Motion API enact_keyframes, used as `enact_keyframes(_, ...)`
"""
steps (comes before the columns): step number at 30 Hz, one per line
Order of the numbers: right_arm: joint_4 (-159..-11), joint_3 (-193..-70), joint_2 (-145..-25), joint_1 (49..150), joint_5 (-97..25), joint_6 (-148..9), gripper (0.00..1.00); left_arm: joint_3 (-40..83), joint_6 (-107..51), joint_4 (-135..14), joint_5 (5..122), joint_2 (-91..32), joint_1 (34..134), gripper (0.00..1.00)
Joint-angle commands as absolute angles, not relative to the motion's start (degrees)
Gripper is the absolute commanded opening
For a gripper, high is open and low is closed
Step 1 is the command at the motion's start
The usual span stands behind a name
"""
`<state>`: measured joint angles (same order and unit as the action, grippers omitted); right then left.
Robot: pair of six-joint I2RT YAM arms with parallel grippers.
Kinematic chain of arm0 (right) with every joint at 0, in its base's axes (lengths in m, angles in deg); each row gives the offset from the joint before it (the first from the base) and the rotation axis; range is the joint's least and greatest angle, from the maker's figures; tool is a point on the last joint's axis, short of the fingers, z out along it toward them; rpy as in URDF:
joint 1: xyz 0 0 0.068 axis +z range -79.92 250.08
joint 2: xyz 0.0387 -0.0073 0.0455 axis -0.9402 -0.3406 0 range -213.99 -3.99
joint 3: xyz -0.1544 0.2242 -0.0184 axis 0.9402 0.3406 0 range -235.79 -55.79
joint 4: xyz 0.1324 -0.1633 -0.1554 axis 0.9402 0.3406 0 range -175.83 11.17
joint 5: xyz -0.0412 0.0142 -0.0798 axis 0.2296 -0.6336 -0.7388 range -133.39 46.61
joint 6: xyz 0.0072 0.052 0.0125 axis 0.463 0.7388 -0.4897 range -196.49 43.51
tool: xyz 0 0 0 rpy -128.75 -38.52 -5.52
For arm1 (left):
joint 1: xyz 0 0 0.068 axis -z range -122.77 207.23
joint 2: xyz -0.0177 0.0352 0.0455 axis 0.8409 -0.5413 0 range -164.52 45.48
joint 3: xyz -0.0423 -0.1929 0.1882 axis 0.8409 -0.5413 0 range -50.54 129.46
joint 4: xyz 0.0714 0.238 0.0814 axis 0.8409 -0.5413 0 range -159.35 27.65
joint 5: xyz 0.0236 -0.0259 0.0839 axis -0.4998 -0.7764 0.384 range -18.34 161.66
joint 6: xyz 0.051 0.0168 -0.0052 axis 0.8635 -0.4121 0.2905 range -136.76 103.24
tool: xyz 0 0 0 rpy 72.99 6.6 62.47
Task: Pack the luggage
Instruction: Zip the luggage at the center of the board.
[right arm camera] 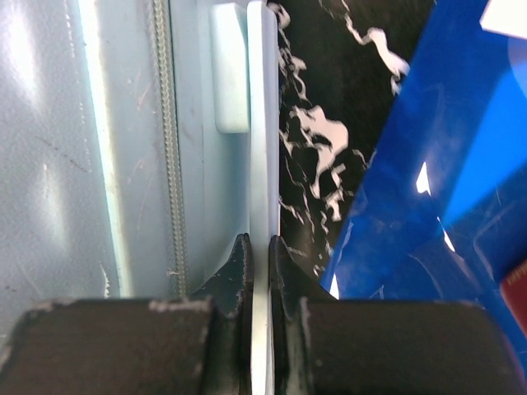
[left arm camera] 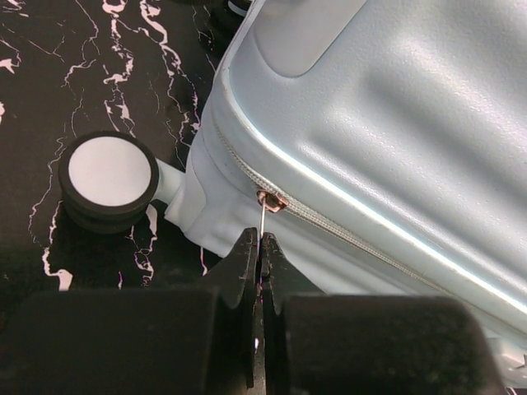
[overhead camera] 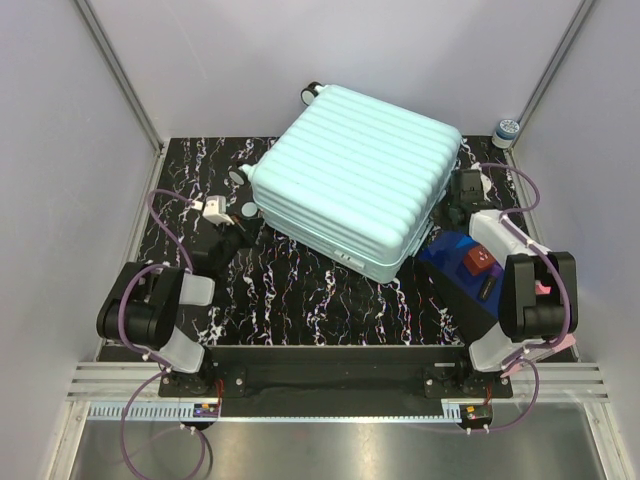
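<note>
The luggage (overhead camera: 355, 180) lies at an angle, so the right gripper should move the luggage's side handle to the left in the top view, then push it outward and release it.
The mint-green ribbed luggage (overhead camera: 355, 180) lies closed and flat on the black marbled table (overhead camera: 300, 300), turned at an angle. My left gripper (overhead camera: 243, 228) is at its near-left corner, beside a wheel (left arm camera: 111, 173). In the left wrist view the gripper (left arm camera: 259, 243) is shut on the thin metal zipper pull (left arm camera: 263, 216) that hangs from the slider on the luggage's side (left arm camera: 395, 123). My right gripper (overhead camera: 448, 212) is at the luggage's right side. In the right wrist view it (right arm camera: 258, 247) is shut on a thin pale strip, the side handle (right arm camera: 261, 123), next to the zipper line (right arm camera: 169, 164).
A flat blue box (overhead camera: 460, 265) with a small red item (overhead camera: 478, 262) on it lies at the right, just off the luggage's near-right corner; it also shows in the right wrist view (right arm camera: 445, 189). A small round container (overhead camera: 507, 130) stands at the far right corner. Walls close in the table.
</note>
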<state>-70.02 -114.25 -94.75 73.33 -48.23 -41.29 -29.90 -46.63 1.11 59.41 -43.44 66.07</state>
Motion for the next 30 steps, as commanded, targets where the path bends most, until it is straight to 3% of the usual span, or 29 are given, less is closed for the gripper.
enact_keyframes(1,-77.5,-118.7,-100.5,71.2,-53.4,-42.6,0.0,-30.4,-44.2,4.0,68.0,-40.7,62.2,0.0)
enact_keyframes(18,-77.4,-121.3,-103.6,70.9,-50.5,-43.2,0.0,-25.1,-46.4,-4.3,69.1,-41.5,57.2,0.0)
enact_keyframes(30,-78.8,-114.9,-98.1,71.0,-40.3,-46.1,0.0,-33.2,-46.7,6.4,66.7,-37.6,57.3,0.0)
